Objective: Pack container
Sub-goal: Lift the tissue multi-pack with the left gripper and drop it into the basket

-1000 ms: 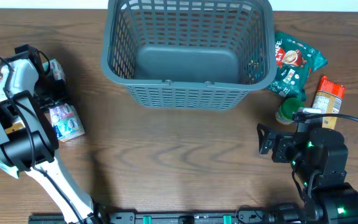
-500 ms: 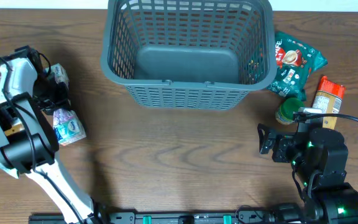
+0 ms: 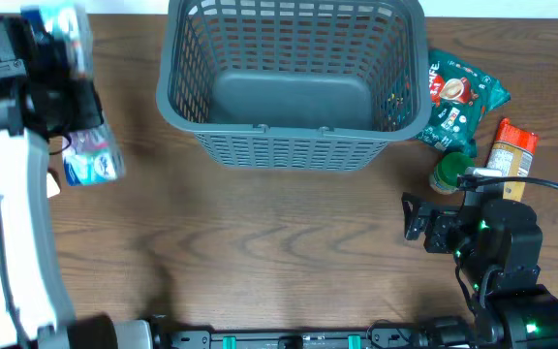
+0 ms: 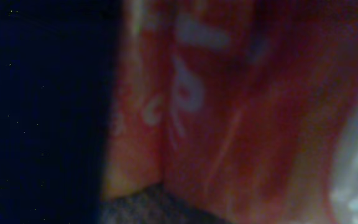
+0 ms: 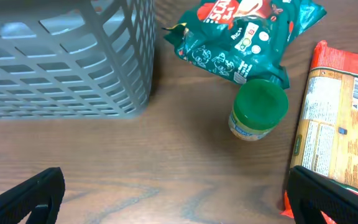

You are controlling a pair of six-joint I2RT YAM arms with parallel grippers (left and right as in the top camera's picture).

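Note:
My left gripper raises the tissue multi-pack over the container's left rim next, then lowers it inside to open. The container (image 3: 294, 145) is still empty.
The grey lattice container (image 3: 294, 145) stands at the back centre with nothing in it; its corner shows in the right wrist view (image 5: 55, 68). My left gripper (image 3: 66, 97) is raised high at the far left, shut on a pink, blue and white tissue multi-pack that hangs from it, left of the container. The left wrist view shows only a blurred red-orange part of the tissue multi-pack (image 4: 229, 106) pressed close. My right gripper (image 3: 446, 215) is open and empty at the right front, its jaws (image 5: 179, 205) over bare table.
Right of the container lie a green snack bag (image 3: 458, 97) (image 5: 241, 37), a small green-lidded jar (image 3: 449, 173) (image 5: 258, 109) and an orange packet (image 3: 510, 147) (image 5: 331, 124). The jar and the orange packet sit just beyond my right gripper.
My left arm has risen from the table towards the camera, carrying the tissue multi-pack up with it. The right arm has not moved.

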